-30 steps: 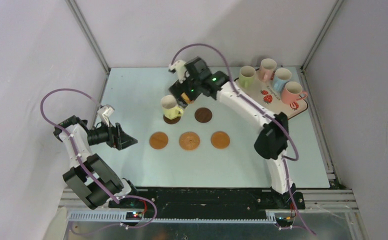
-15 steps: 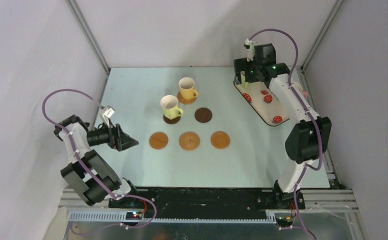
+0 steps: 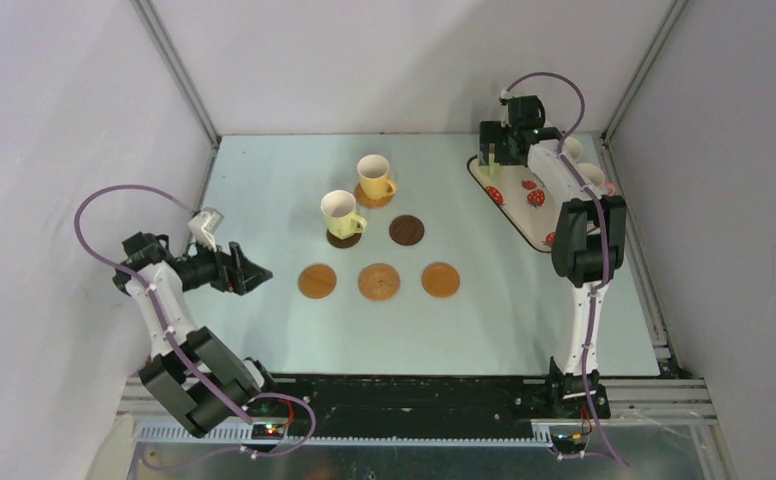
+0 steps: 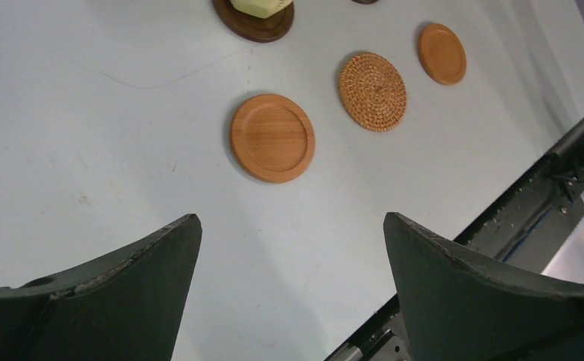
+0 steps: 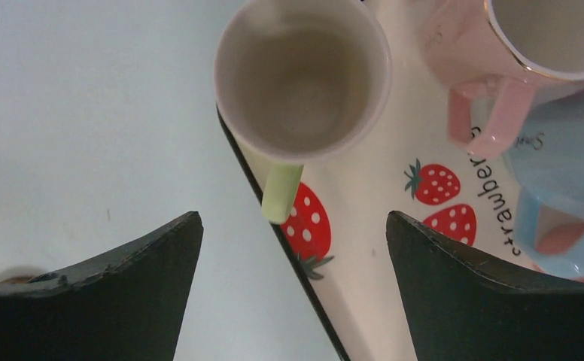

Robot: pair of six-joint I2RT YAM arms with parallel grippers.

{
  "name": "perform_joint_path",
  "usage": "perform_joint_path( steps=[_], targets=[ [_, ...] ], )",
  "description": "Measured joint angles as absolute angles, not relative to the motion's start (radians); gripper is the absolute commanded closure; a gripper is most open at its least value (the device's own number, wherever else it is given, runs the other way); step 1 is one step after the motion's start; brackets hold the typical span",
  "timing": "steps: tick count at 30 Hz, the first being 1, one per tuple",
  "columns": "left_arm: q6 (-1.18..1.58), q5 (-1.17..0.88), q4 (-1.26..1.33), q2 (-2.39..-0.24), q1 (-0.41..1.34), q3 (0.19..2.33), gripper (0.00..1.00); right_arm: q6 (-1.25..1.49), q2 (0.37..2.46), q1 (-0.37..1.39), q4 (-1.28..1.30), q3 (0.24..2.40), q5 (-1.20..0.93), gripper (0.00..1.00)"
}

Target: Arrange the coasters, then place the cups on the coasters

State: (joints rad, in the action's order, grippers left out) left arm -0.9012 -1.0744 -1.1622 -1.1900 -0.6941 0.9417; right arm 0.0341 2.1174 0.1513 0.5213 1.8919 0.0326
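Note:
My right gripper lowers and moves outward onto that green handle [image 3: 492, 166] [image 5: 281, 194] next and closes, since the pale green cup's handle points into the gap between the open fingers.
My right gripper [image 3: 488, 163] [image 5: 293, 218] hangs open over the left end of the strawberry tray [image 3: 524, 212] [image 5: 364, 248], just short of a pale green cup [image 5: 302, 79] whose handle points toward the jaws. A pink cup [image 5: 515, 45] and a blue cup [image 5: 567, 188] stand beside it. A yellow cup [image 3: 372, 177] sits on an orange coaster at the back. A pale yellow-green cup [image 3: 341, 212] sits on a dark brown coaster [image 3: 344, 239] [image 4: 253, 22]. Another dark coaster [image 3: 406, 230] and three orange ones [image 3: 317, 281] [image 3: 379, 282] [image 3: 441, 280] lie bare. My left gripper [image 3: 249, 272] [image 4: 292, 218] is open and empty, left of them.
In the top view the right arm [image 3: 584, 240] covers most of the tray's cups. The enclosure walls stand close behind the tray. In the left wrist view the table's metal front rail [image 4: 567, 188] shows at the lower right.
The right gripper left the yellow cup on the back coaster and swung right to the tray. The left arm shifted slightly.

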Motion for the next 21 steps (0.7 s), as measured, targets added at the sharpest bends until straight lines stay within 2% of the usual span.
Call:
perform_joint_path(
  steps=[13,21],
  targets=[
    [-0.793,-1.055,-1.052,-1.185,-0.694,0.928,0.02,0.022,2.332,0.155,0.558,2.154,0.096,0.12],
    [-0.787,-1.053,-1.048,-1.185,-0.694,0.928,0.02,0.014,2.380,0.153,0.610,2.184,0.120,0.14]
  ],
)
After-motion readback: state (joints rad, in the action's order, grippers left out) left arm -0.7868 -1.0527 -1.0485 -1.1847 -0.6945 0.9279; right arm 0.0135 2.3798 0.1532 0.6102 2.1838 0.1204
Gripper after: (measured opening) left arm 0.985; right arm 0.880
